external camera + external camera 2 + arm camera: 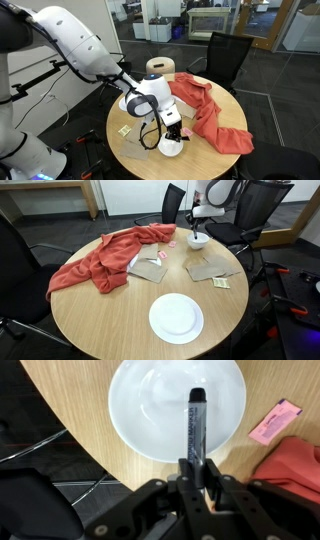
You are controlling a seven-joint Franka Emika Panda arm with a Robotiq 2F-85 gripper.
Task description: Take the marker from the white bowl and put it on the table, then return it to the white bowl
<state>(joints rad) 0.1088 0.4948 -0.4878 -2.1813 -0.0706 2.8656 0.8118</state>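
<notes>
My gripper rises off the bowl (198,240) next, crosses the table and lowers the marker onto bare wood (186,283) beside the white plate, because that spot lies clear.
In the wrist view my gripper (196,472) is shut on the black marker (195,425), which points out over the white bowl (150,405) just beneath it. The bowl looks empty. In an exterior view the gripper (174,132) hangs right above the bowl (171,148) at the near edge of the round wooden table (140,155). In the other exterior view the gripper (196,224) sits over the bowl (198,240) at the table's far edge (90,320). In the second exterior view the marker shows as a dark stick reaching down into the bowl.
A red cloth (210,115) (100,260) lies spread on the table beside the bowl. A flat white plate (176,317), brown paper pieces (212,270), a pink slip (274,422) and a small tag (125,130) lie on the table. Black chairs surround it.
</notes>
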